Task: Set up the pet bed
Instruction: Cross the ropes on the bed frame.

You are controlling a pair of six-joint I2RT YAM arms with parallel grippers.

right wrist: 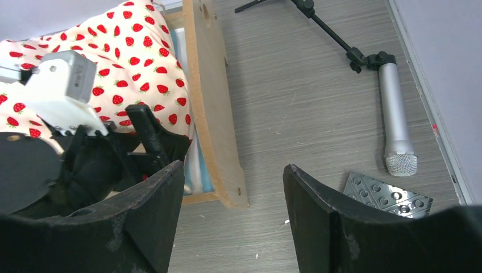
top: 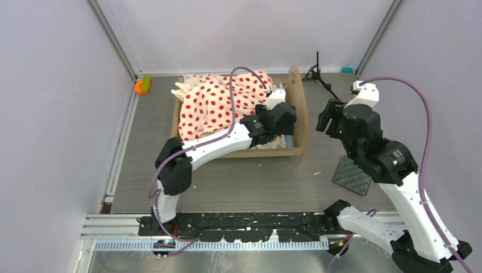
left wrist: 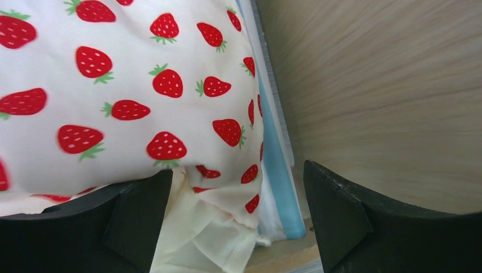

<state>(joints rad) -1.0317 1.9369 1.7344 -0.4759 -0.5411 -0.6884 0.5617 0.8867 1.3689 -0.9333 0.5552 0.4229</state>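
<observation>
The bedding's corner is between the open fingers of my left gripper. Next I need to ease this gripper away from the pet bed's end board (left wrist: 386, 96) and close it on the bedding's ruffled corner (left wrist: 237, 219).
The pet bed's light-wood frame (top: 299, 122) stands mid-table. Cream bedding with red strawberry spots (top: 210, 105) is heaped over it and spills past the far left corner. My left gripper (top: 282, 132) is down inside the bed by the right end board. In the left wrist view it (left wrist: 236, 193) is open, with the bedding's ruffled corner (left wrist: 216, 227) lying between the jaws. The blue-white mattress edge (left wrist: 278, 176) and the end board (left wrist: 386, 96) are beside it. My right gripper (top: 325, 122) hangs open and empty right of the bed, above the bare table (right wrist: 233, 187).
A black tripod stand (top: 318, 77) and a silver microphone (right wrist: 394, 114) lie at the back right. A dark studded mat (top: 352, 175) lies right of the bed, also in the right wrist view (right wrist: 389, 196). An orange-green block (top: 142, 85) sits at the back left.
</observation>
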